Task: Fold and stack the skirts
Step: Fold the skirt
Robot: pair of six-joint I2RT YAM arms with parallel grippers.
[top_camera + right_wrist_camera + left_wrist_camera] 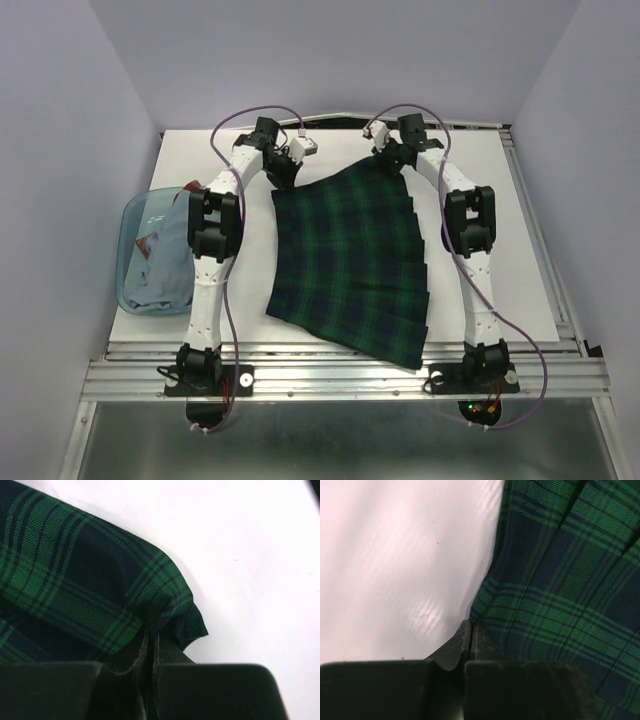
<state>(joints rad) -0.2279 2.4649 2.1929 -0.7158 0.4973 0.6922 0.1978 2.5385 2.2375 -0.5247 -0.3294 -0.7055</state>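
My left gripper brings the skirt's far corner back onto the skirt's near corner by the tub next and releases it, since the skirt lies spread at full length.
A dark green-and-navy tartan pleated skirt (350,260) lies spread on the white table, its jagged hem toward the right. My left gripper (283,176) is shut on the skirt's far left corner (530,605). My right gripper (388,160) is shut on the far right corner (100,590); the cloth bunches between the closed fingers. A pale grey-blue skirt (165,265) lies crumpled in the tub at the left.
A translucent blue plastic tub (130,225) sits at the table's left edge beside the left arm. The white table top (510,250) ends at a metal rail (340,375) near the arm bases. Grey walls enclose the back and sides.
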